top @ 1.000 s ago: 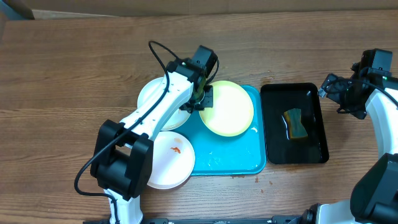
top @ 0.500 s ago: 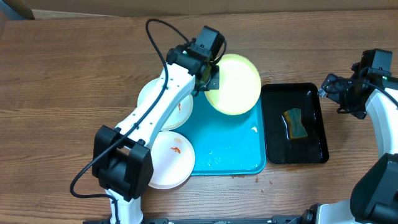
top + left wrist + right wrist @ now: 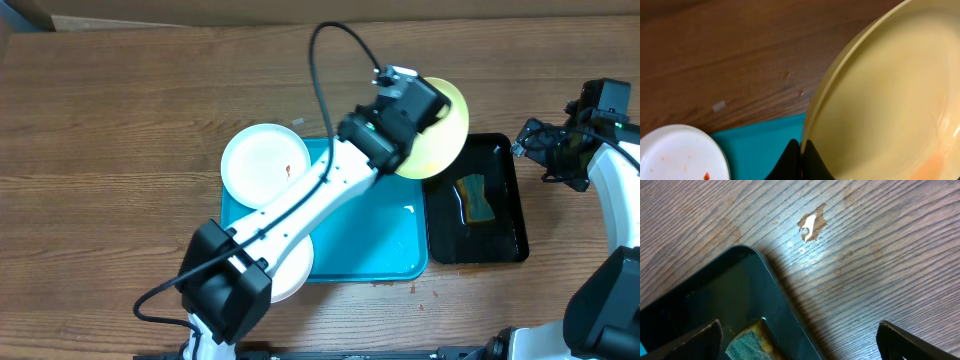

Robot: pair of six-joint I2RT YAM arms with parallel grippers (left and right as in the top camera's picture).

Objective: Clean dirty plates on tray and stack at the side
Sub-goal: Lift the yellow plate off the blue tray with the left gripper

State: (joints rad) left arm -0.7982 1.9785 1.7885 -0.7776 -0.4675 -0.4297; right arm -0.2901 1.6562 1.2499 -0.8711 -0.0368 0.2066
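I need to move my left gripper to the left in the overhead view, then lower the plate and let go, because the bare wooden table past the white plates is empty.
My left gripper [image 3: 415, 128] is shut on the rim of the pale yellow-green plate [image 3: 447, 130], which it holds tilted in the air above the far right corner of the turquoise tray [image 3: 380, 240] and the black tray's left edge. In the left wrist view the black fingertips [image 3: 801, 152] pinch that plate [image 3: 890, 95]. A white plate [image 3: 262, 165] with red smears lies at the tray's far left corner. Another white plate [image 3: 292, 278] at the near left is mostly hidden under the arm. My right gripper [image 3: 802, 345] stands open over the black tray's far right corner.
A narrow black tray [image 3: 505, 235] lies right of the turquoise tray and holds a green-and-yellow sponge [image 3: 476, 198]. Wet spots show on the turquoise tray's floor. Bare wooden table [image 3: 130, 110] lies to the left and back. A small puddle [image 3: 812, 224] wets the wood.
My left arm has lifted the yellow-green plate off the turquoise tray and swung it right and back, toward the black tray. The right arm has not moved.
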